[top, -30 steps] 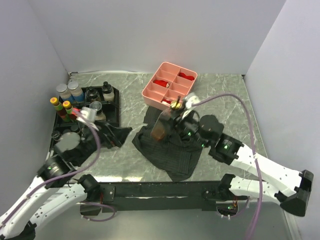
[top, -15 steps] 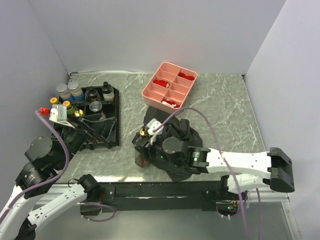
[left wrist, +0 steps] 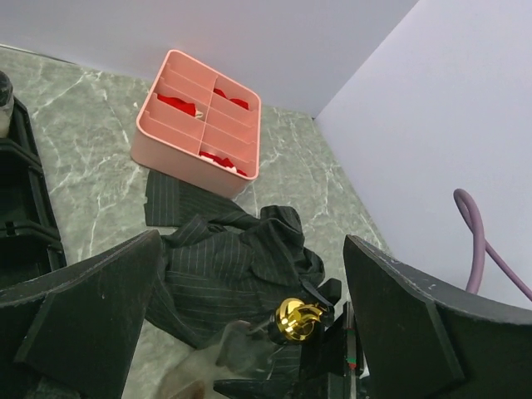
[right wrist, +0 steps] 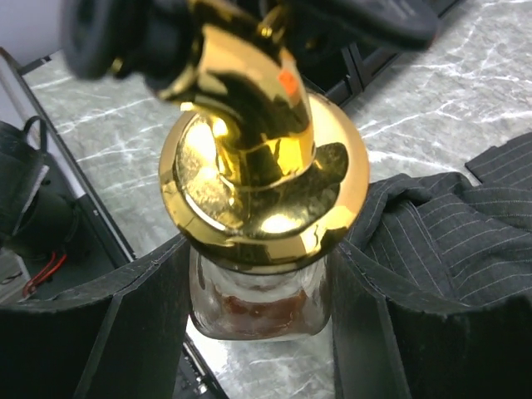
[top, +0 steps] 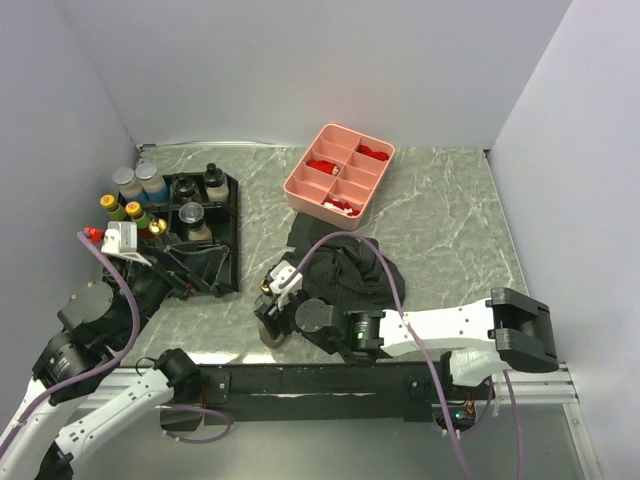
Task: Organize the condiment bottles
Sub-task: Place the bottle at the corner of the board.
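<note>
The left gripper lowers across to the bottle's neck under the cap next. The bottle is still outside the tray, below the gripper and to its right in the top view.
My right gripper (top: 271, 314) is shut on a clear glass bottle (right wrist: 259, 303) with brown contents and a gold cap (right wrist: 264, 166), holding it upright by its body, low over the marble near the table's front edge. The cap (left wrist: 299, 318) also shows in the left wrist view. My left gripper (top: 190, 264) hangs open and empty over the black tray (top: 229, 236), which holds many bottles (top: 213, 184) and jars. Several of them (top: 137, 181) stand in the left part of that tray.
A pink divided tray (top: 340, 176) with red pieces sits at the back centre. A crumpled black pinstriped cloth (top: 350, 268) lies mid-table, right of the held bottle. Walls close in the left, back and right sides.
My right arm has swung the gold-capped bottle from beside the pink tray leftward and toward the front edge. My left arm has drawn back, its gripper still open over the black tray.
</note>
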{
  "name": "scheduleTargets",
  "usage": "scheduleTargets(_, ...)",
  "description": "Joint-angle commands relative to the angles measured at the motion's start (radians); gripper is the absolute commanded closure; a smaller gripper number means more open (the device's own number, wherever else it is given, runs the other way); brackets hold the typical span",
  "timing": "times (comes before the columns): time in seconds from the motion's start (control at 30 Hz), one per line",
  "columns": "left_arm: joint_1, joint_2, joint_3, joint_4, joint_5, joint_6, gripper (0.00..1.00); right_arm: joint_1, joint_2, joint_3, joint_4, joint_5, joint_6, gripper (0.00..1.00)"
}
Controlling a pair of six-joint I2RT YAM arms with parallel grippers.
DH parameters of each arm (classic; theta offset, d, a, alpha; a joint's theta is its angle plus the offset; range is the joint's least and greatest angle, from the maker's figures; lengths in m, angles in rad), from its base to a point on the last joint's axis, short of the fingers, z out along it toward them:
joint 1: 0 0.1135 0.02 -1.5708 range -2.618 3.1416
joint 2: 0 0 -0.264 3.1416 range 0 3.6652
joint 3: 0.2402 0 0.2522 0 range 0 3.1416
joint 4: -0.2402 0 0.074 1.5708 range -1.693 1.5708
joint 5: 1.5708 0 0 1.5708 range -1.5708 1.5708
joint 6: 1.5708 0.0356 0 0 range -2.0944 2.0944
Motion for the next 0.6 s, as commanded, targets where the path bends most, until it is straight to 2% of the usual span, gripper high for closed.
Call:
scheduleTargets(0.0, -0.004, -0.014, -0.002, -0.001, -0.011, 0.006, 0.04, 0.006, 0.008, 0.016, 0.145, 0.087, 0.016, 0.37)
scheduleTargets(0.07, -0.004, -0.011, -0.004, -0.004, -0.014, 0.009, 0.04, 0.008, 0.007, 0.013, 0.147, 0.085, 0.018, 0.26)
scheduleTargets(0.17, -0.004, -0.002, -0.016, -0.020, -0.009, 0.015, 0.04, 0.012, 0.001, 0.022, 0.125, 0.082, 0.021, 0.15)
scheduleTargets(0.27, -0.004, 0.016, -0.035, -0.030, -0.009, 0.017, 0.03, 0.018, -0.018, 0.021, 0.115, 0.076, 0.029, 0.08)
scheduleTargets(0.4, -0.004, 0.045, -0.062, -0.030, 0.027, 0.022, 0.04, 0.028, -0.097, 0.005, 0.073, 0.062, 0.042, 0.01)
scheduleTargets(0.57, -0.004, 0.087, -0.084, -0.004, 0.117, 0.032, 0.03, 0.028, -0.232, -0.068, 0.066, 0.044, 0.058, 0.00)
